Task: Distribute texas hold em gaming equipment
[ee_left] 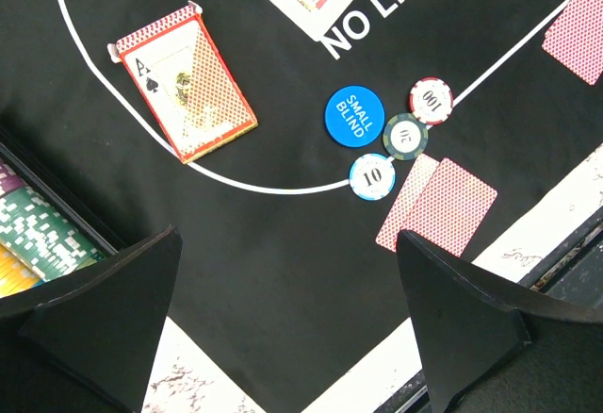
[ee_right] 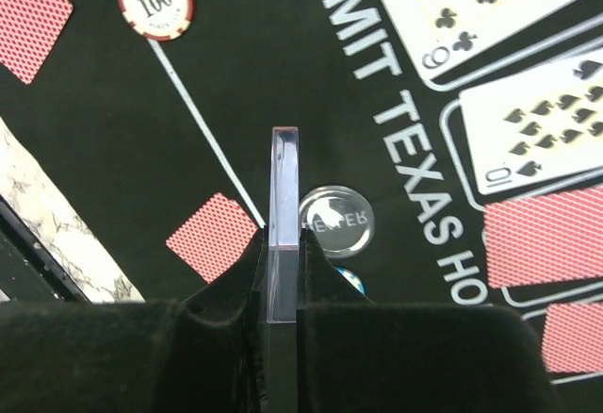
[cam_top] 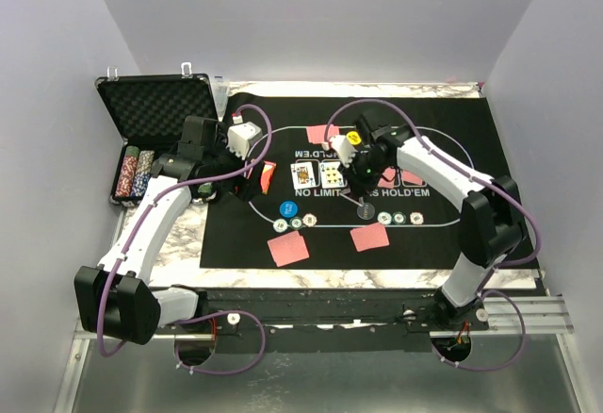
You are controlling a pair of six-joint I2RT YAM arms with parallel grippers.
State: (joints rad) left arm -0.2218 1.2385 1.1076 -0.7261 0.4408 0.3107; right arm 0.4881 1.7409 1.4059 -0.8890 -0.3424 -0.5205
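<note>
The felt at the LIMIT TEXAS lettering (cam_top: 340, 193) (ee_right: 390, 102) lies free for the clear piece, so my right gripper will next go down and move outward from the DEALER disc to there.
My right gripper (ee_right: 284, 229) is shut on a clear flat piece (ee_right: 284, 177) seen edge-on, held just above the mat. A clear round DEALER disc (ee_right: 336, 222) lies right beside it. My left gripper (ee_left: 287, 236) hangs open over the mat's left edge with nothing between its fingers. Ahead of it lie the red-orange card box (ee_left: 184, 83), a blue SMALL BLIND disc (ee_left: 350, 116), three striped chips (ee_left: 406, 136) and a face-down card pair (ee_left: 438, 206). More chips (cam_top: 399, 219), red-backed cards (cam_top: 369, 236) and a yellow disc (cam_top: 352, 137) sit near the right gripper (cam_top: 363, 189).
The open black case (cam_top: 155, 111) stands at the back left, with rows of chips (cam_top: 137, 173) in its tray. Face-up cards (ee_right: 528, 130) lie on the printed felt mat (cam_top: 452, 121). Marble tabletop (cam_top: 170, 243) borders the mat, and grey walls close in the sides.
</note>
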